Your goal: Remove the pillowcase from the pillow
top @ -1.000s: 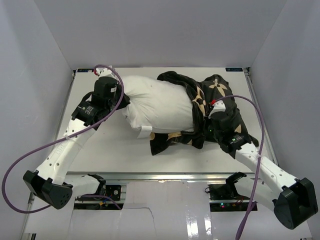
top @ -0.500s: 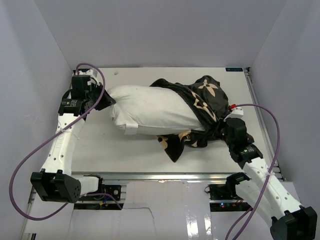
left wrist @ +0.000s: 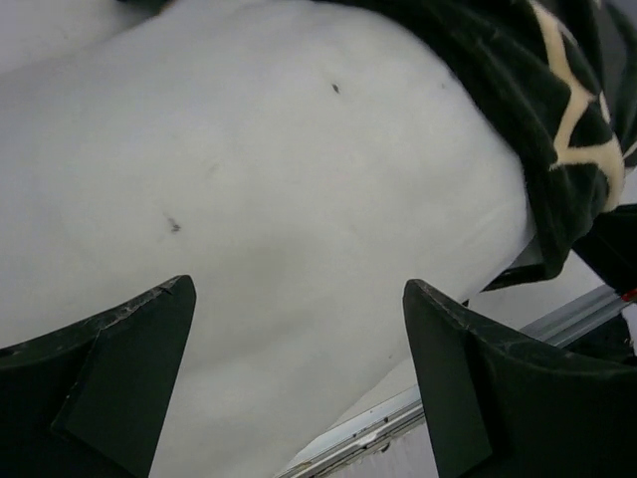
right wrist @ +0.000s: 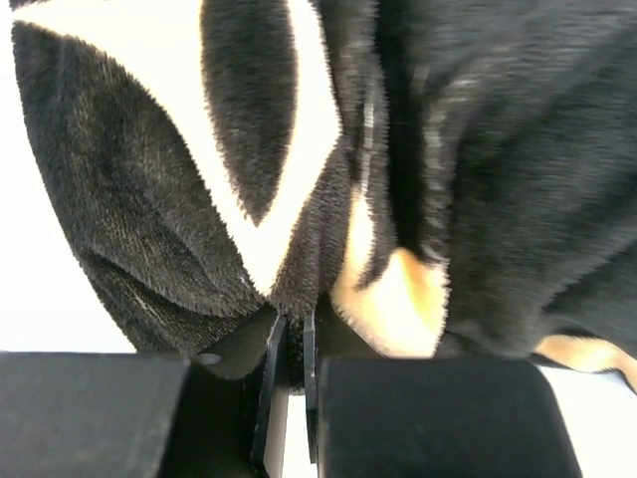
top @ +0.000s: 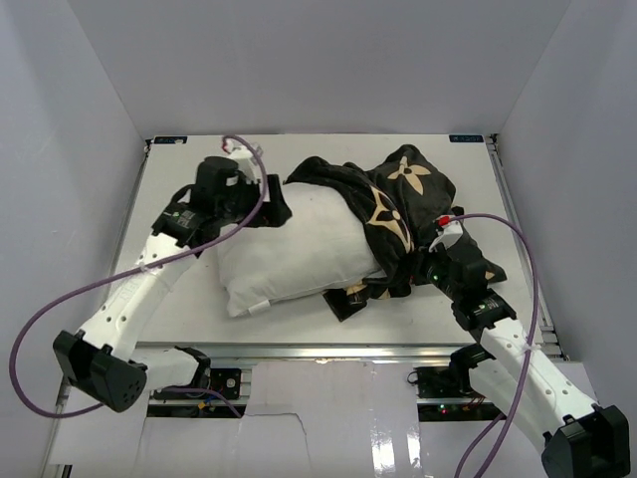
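Note:
Next, my left gripper lowers its open fingers to its right in the top view, down to the pillow's bare middle, clear of the pillowcase (top: 403,199).
The white pillow (top: 299,254) lies slantwise across the table, its left end bare and a small tag near its front corner. The black pillowcase (top: 403,199) with tan motifs is bunched over its right end. My left gripper (top: 280,207) hangs open over the pillow's upper left part. In the left wrist view the pillow (left wrist: 279,179) fills the space beyond the spread left gripper (left wrist: 299,289), with the pillowcase (left wrist: 562,110) at the top right. My right gripper (top: 426,269) is shut on a fold of the pillowcase (right wrist: 478,179); the right gripper (right wrist: 296,324) pinches the fuzzy cloth.
White walls close in the table (top: 179,299) on the left, back and right. A metal rail (top: 328,351) runs along the near edge. Purple cables (top: 60,309) loop off both arms.
My left gripper has opened and let go of the pillow's left end, then swung right over the pillow. The pillow's bare end has dropped toward the front. The right gripper stays shut on the pillowcase.

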Robot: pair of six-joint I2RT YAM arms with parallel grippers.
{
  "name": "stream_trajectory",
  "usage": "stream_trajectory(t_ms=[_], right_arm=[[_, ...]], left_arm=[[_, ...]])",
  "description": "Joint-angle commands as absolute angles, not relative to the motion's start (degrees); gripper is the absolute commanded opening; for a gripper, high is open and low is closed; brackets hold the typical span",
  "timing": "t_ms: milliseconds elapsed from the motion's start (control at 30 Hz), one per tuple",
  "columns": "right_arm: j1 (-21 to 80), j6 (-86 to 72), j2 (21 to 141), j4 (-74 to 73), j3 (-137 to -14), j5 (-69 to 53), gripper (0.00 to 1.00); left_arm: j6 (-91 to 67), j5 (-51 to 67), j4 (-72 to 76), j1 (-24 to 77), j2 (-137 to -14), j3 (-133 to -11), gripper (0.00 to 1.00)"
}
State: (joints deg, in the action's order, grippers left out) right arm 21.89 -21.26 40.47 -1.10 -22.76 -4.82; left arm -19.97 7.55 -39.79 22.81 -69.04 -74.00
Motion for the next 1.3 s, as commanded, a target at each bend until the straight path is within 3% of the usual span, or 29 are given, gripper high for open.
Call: stream_trajectory(t_ms=[0, 300, 433, 467, 500, 533, 567, 600, 667, 833, 1033, 1200, 1233, 1267], right_arm=[[23.2, -21.9, 39.6, 2.3, -23.5, -7.3, 0.08], [25.1, -20.8, 39.2, 0.1, -24.7, -6.6, 0.09], [25.5, -19.3, 37.6, -5.3, -26.6, -4.9, 0.21], [25.6, -19.1, 36.6, -6.3, -27.3, -4.6, 0.27], [25.6, -18.9, 36.1, -7.2, -28.1, -4.4, 0.42], [25.6, -18.7, 35.8, -8.1, -29.9, -4.3, 0.48], [25.7, -18.3, 35.3, -8.9, -30.9, -4.6, 0.58], [25.7, -18.0, 35.4, -9.1, -32.1, -4.8, 0.62], [25.7, -16.6, 37.4, -9.8, -37.0, -4.7, 0.67], [25.7, -12.0, 48.0, -7.6, -48.8, -6.0, 0.8], [25.7, -6.5, 73.7, -9.4, -64.3, -8.4, 0.9], [25.8, -6.2, 81.8, -9.5, -64.4, -8.4, 0.82], [25.8, -6.4, 82.8, -6.4, -63.5, -8.5, 0.78], [25.8, -6.4, 83.5, -5.5, -62.9, -7.7, 0.68]], left_arm=[[-18.7, -2.6, -40.3, 30.3, -73.7, -74.7, 0.96], [-23.2, -15.6, -37.2, 46.7, -90.9, -77.3, 0.98], [-27.1, -20.4, -35.4, 48.3, -96.2, -75.9, 0.94], [-27.9, -21.3, -35.2, 48.2, -96.7, -74.9, 0.86], [-28.6, -22.2, -35.0, 48.3, -96.7, -74.3, 0.55], [-29.3, -23.5, -34.7, 48.3, -96.2, -73.7, 0.41], [-30.0, -23.7, -33.8, 48.3, -95.5, -72.3, 0.31], [-30.1, -23.6, -33.4, 48.3, -94.0, -71.7, 0.16], [-30.7, -23.2, -32.5, 48.2, -92.0, -70.7, 0.0], [-30.7, -23.3, -30.8, 48.3, -85.8, -67.1, 0.0], [-30.5, -27.0, -31.1, 48.3, -81.4, -65.9, 0.0], [-30.6, -30.1, -32.9, 48.3, -79.7, -67.1, 0.0], [-30.7, -30.8, -33.4, 48.3, -79.6, -68.0, 0.0], [-30.9, -32.6, -34.4, 48.3, -79.9, -68.7, 0.0]])
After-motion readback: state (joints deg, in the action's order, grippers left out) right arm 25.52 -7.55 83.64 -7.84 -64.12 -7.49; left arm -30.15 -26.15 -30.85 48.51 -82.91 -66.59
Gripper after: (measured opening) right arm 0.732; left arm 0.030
